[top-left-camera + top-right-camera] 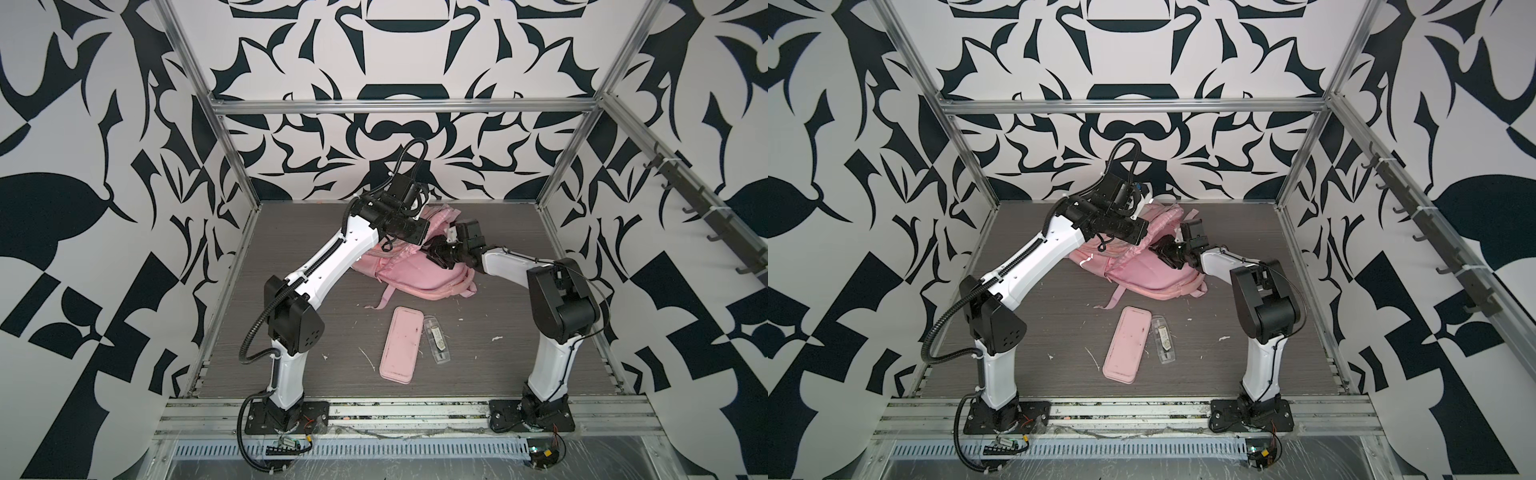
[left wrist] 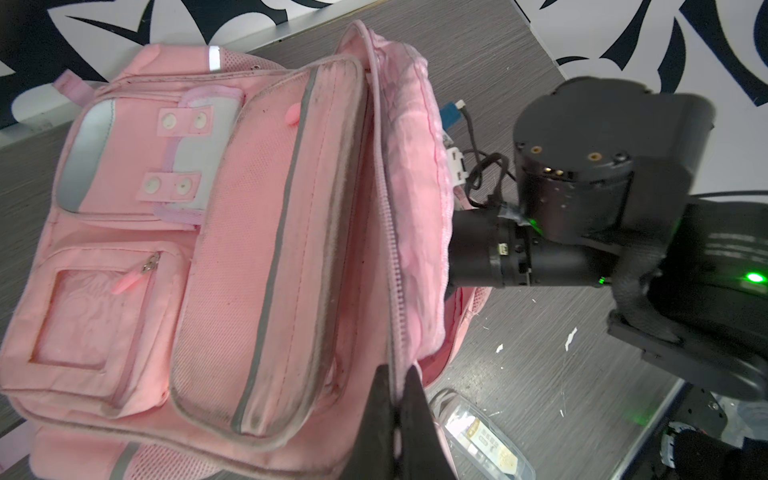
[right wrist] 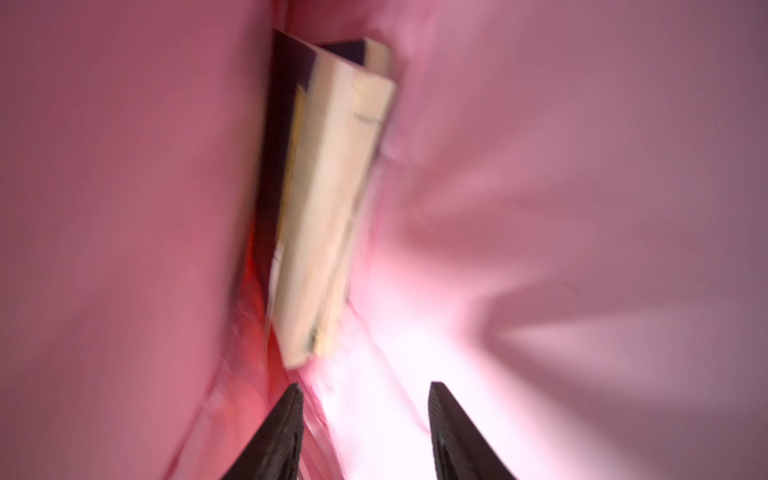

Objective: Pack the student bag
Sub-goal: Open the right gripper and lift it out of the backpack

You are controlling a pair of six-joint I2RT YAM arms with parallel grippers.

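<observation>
My left gripper should move down over the bag's opening (image 2: 453, 329) and let go of the bag's zipper edge, because the book is already standing inside and the bag's flap is held up.
The student bag (image 1: 415, 276) (image 1: 1152, 276), a pink backpack with grey strips, lies at the back middle of the table, its main zip opening held up. My left gripper (image 2: 398, 376) is shut on the zip edge of that opening. The bag's front pockets (image 2: 174, 249) face the left wrist camera. My right gripper (image 3: 365, 386) is inside the bag, open, with nothing between its fingers (image 3: 291, 415). Ahead of it, against the pink lining, stands a book (image 3: 328, 208) with cream page edges and a dark cover, blurred. In both top views the right arm (image 1: 465, 249) (image 1: 1187, 251) reaches into the opening.
A flat pink pencil case (image 1: 401, 343) (image 1: 1127, 343) lies on the table in front of the bag. A clear plastic case (image 1: 434, 340) (image 1: 1165, 340) (image 2: 482, 436) lies beside it. A loose pink strap (image 1: 384, 297) trails from the bag. Patterned walls enclose the table.
</observation>
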